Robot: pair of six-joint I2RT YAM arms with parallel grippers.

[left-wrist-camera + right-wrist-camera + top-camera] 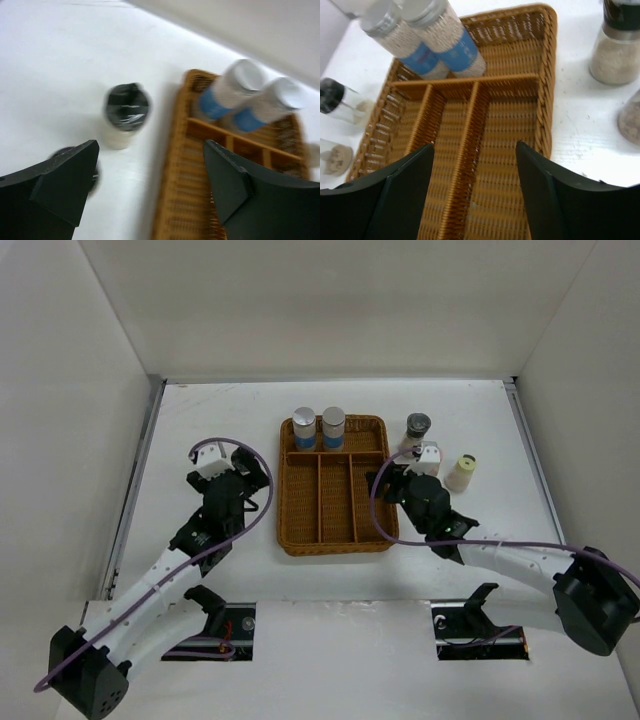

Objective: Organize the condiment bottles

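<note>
The nearer dark cap peeks from behind one finger, so my left gripper will next shift away from the tray, then lower around it.
Two tall silver-capped, blue-banded condiment bottles (304, 428) (333, 426) stand in the back compartment of the brown wicker tray (372, 538); they also show in the left wrist view (235, 87) (272, 102) and the right wrist view (420, 57) (457, 47). A black-capped bottle (125, 116) stands on the table left of the tray, ahead of my open left gripper (150, 175) (245, 472). Another dark cap (65, 155) peeks from behind that gripper's left finger. My right gripper (475, 170) (398, 480) hangs open and empty over the tray's right long compartments.
Right of the tray stand a black-capped bottle (418, 428) (620, 50) and a yellow-capped one (462, 472); a further bottle (632, 120) shows at the edge of the right wrist view. White walls enclose the table on the left, the back and the right.
</note>
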